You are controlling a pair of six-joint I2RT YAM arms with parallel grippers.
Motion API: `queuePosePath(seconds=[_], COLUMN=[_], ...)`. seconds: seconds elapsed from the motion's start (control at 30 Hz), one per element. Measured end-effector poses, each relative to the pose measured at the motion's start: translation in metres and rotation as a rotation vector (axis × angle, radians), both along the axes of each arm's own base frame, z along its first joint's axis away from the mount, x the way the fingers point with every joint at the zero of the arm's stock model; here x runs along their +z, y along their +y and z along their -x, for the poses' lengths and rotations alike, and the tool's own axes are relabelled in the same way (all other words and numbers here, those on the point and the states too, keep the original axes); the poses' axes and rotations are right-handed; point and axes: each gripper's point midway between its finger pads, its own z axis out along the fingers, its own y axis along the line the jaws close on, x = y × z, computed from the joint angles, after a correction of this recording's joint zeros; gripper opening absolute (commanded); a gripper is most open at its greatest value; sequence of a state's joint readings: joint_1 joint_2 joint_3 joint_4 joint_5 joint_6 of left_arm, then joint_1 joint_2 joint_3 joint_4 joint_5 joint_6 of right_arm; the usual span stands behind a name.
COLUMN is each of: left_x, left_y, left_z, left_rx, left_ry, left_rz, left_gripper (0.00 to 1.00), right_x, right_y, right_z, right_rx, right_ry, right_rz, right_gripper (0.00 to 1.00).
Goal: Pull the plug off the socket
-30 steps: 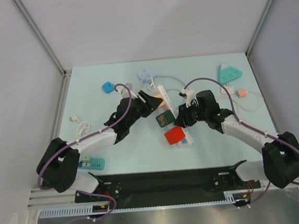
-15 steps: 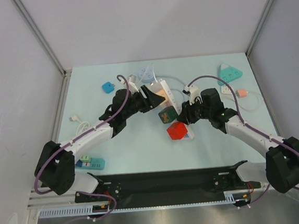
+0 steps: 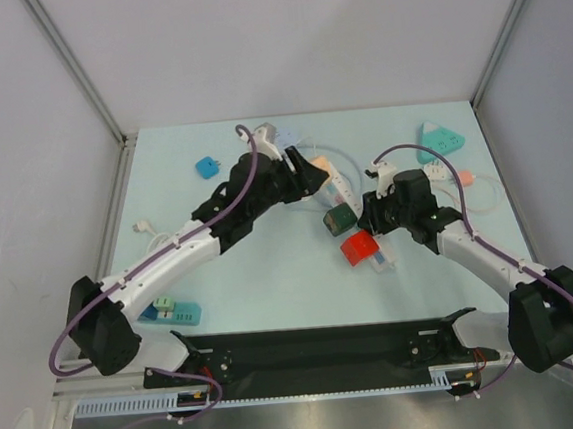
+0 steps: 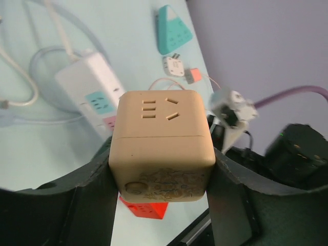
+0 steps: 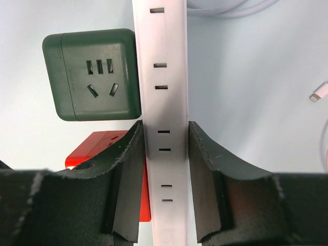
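Note:
The left gripper carries the beige cube plug left in the top view next, lowers and releases it, since bare tabletop lies beside the blue plug.
My left gripper (image 3: 308, 175) (image 4: 161, 171) is shut on a beige cube plug (image 4: 161, 143) (image 3: 314, 165), held lifted off the white socket strip (image 3: 343, 191) (image 4: 91, 89). My right gripper (image 3: 375, 217) (image 5: 164, 154) is shut on that white strip (image 5: 163, 97), one finger on each long side. A dark green cube (image 3: 342, 220) (image 5: 92, 72) and a red cube (image 3: 359, 249) (image 5: 102, 148) (image 4: 146, 209) are plugged into the strip.
A teal triangular socket (image 3: 442, 141) (image 4: 173, 31) and a small pink adapter (image 3: 465, 176) lie at the back right. At the back left lie a blue plug (image 3: 206, 166) and a white plug with cable (image 3: 143, 227); a teal block (image 3: 170, 310) sits at the front left.
My left gripper has risen and moved back and right, taking the beige cube away from the strip. My right gripper has slid right with the strip and the green and red cubes.

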State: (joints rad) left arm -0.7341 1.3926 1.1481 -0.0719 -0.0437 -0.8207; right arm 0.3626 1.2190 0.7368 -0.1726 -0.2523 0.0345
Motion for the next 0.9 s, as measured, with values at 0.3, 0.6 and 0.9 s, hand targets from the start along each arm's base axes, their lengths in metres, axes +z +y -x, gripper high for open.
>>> queuePosePath(seconds=[0.3,0.6,0.9], left_x=[-0.026,-0.097,-0.172], left_y=[0.022,0.155,0.228], left_z=[-0.008,-0.064,-0.124], left_rx=[0.043,0.354,0.524], left_ry=[-0.029,0.135,0.309], left_rz=[-0.093,-0.044,-0.010], left_gripper=[0.00,0.00,0.00], right_x=[0.008,0.021,0.023], right_y=[-0.005,0.008,0.008], right_z=[0.005,0.014,0.015], right_rx=[0.005,0.075,0.078], right_ry=[0.013,0.021,0.031], right_rz=[-0.076,-0.167,-0.190], right_gripper=[0.00,0.00,0.00])
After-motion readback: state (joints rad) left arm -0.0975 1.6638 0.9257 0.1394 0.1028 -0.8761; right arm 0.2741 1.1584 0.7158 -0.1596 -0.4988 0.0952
